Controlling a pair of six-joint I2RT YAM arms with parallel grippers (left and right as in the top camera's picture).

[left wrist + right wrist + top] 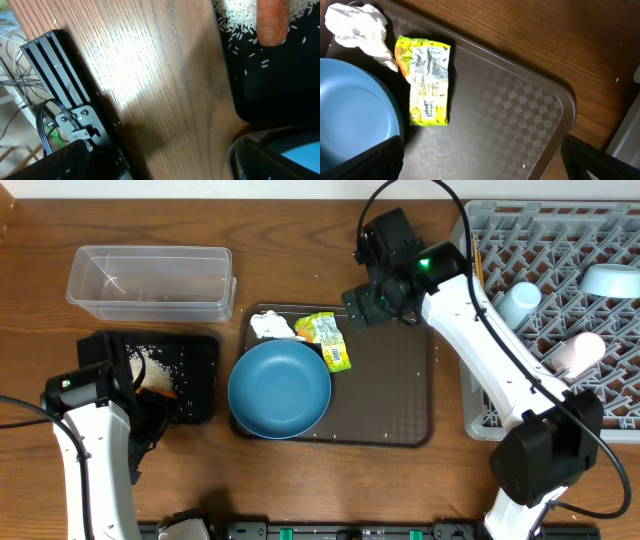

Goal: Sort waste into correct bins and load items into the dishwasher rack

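My right gripper is going to swing back past the wrapper (330, 342) next and go down onto the dark-blue plate's near rim (250, 429), because tissue and wrapper crowd the far side of the plate.
The black tray (200, 380) holds a heap of white rice (155, 362) and an orange carrot (160, 390); both show in the left wrist view, rice (240, 15) and carrot (272, 20). My left gripper (152, 420) hovers open and empty over bare wood just in front of that tray (280, 85). The crumpled tissue (272, 327) and green-and-yellow wrapper (330, 342) lie on the brown serving tray (390, 400) beside the dark-blue plate (280, 388). My right gripper (375, 302) is open and empty above the tray's back, right of the wrapper (425, 80) and tissue (357, 27).
The clear tub (150, 280) stands at the back left with nothing in it. The grey rack (560, 240) at the right holds a light-blue bowl (610, 280), a light-blue cup (520, 302) and a whitish cup (580, 350). A black frame rail (50, 65) runs along the table's front edge.
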